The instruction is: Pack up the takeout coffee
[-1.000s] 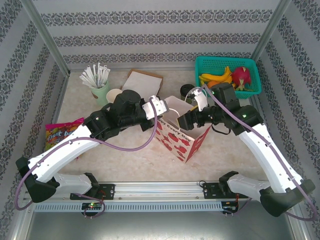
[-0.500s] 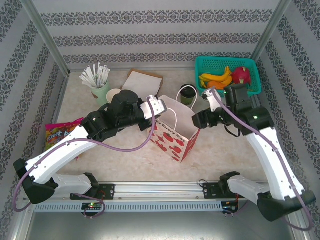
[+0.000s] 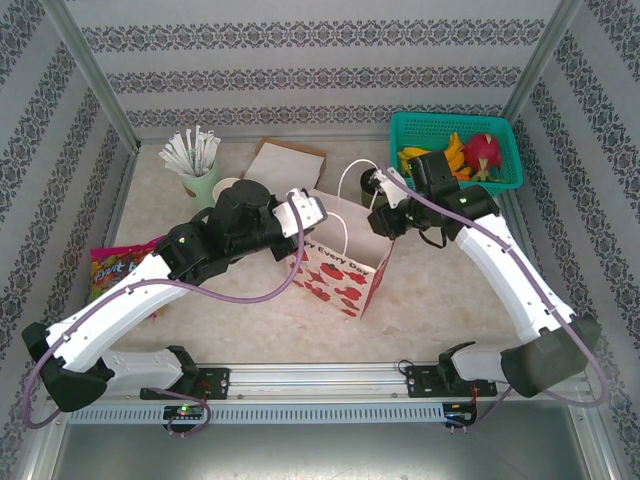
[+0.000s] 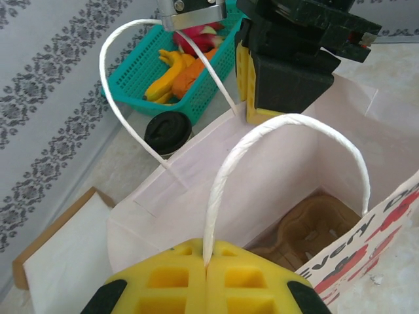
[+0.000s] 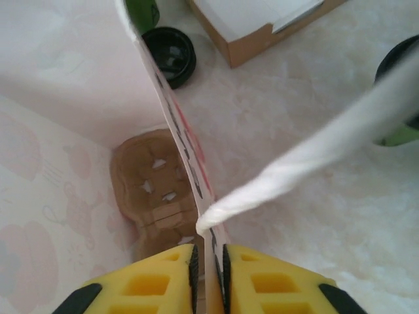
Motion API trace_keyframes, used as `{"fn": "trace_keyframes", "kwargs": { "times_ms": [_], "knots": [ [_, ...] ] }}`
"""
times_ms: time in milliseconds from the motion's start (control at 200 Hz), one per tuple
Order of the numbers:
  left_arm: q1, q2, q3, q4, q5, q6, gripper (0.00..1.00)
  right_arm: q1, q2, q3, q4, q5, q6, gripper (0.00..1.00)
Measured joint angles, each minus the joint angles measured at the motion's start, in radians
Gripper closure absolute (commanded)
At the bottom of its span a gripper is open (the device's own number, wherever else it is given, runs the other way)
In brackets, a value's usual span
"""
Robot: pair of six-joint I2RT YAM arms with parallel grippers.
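Observation:
The bag's near handle arches over the bag's opening, so my left gripper should draw it aside, outward toward the cup of straws, before releasing it.
A takeout coffee (image 3: 376, 183), black-lidded, stands on the table just behind the white paper bag (image 3: 345, 272) with red apples; it is also in the left wrist view (image 4: 167, 132). My left gripper (image 3: 300, 213) is shut on the bag's near rope handle (image 4: 222, 176), which runs out from between its pads (image 4: 208, 263). My right gripper (image 3: 384, 218) is shut on the bag's far wall, with the paper rim pinched between its pads (image 5: 209, 258). A brown cardboard cup carrier (image 4: 315, 226) lies in the bottom of the bag (image 5: 154, 190).
A teal basket of fruit (image 3: 508, 135) sits at the back right. At the back left stand a pale green cup of wrapped straws (image 3: 200, 178) and a brown box (image 3: 285, 160). A snack packet (image 3: 118, 268) lies at the left edge. Another black lid (image 5: 169, 55) shows beyond the bag.
My right gripper swung from the bag's right side to its far wall and closed on the rim. The bag shifted a little left. The left gripper kept its hold on the handle.

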Motion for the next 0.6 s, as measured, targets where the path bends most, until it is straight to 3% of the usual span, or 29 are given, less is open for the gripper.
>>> {"fn": "trace_keyframes", "kwargs": {
  "times_ms": [350,600],
  "knots": [
    [0.134,-0.096,-0.085,-0.006,0.012,-0.019,0.96,0.053,0.050,0.043,0.063,0.080,0.077,0.88],
    [0.147,-0.076,-0.088,-0.005,0.069,-0.027,0.96,0.101,-0.047,-0.007,0.053,0.189,0.196,0.90]
  ]
}}
